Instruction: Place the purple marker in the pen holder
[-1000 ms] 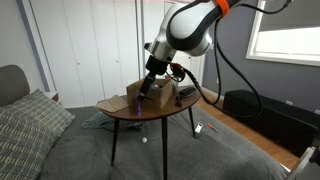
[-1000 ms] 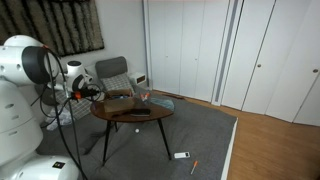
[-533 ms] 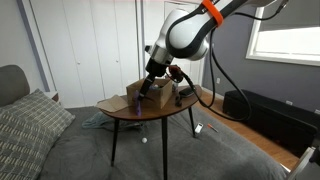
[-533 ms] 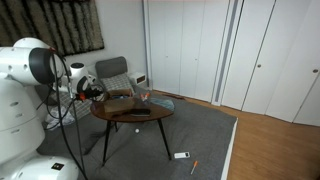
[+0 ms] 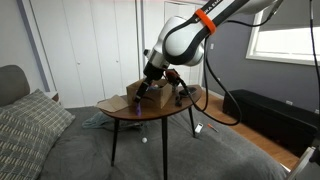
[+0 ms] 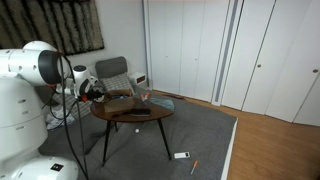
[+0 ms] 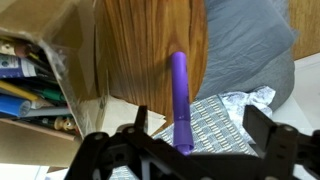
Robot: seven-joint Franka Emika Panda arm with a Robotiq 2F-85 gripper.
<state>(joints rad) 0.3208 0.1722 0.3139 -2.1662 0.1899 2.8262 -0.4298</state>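
Note:
The purple marker [image 7: 180, 95] is nearer the finger by the cardboard box, so my gripper should move slightly toward that box and close on the marker's near end [image 7: 183, 134].
The purple marker [image 7: 180, 95] stands upright on the round wooden table [image 7: 150, 35]. In the wrist view its top end appears past the table's edge. It is a small purple spot at the table's front edge in an exterior view [image 5: 133, 106]. My gripper [image 7: 200, 125] is open, its fingers wide apart on either side of the marker and not touching it. The gripper hangs low over the table beside the cardboard box [image 5: 150, 97]. A small dark cup, apparently the pen holder [image 5: 184, 95], stands on the far side of the table. It is out of the wrist view.
The cardboard box [image 7: 40, 80] is full of pens and stands right beside the marker. A low flat black object [image 6: 140, 112] lies on the table. A patterned pillow [image 7: 225, 120] and a grey bed lie below the table's edge. A chair [image 6: 115, 72] stands behind the table.
The upper arm has swung a little to one side. The gripper stays low over the table near the box, and the marker has not moved.

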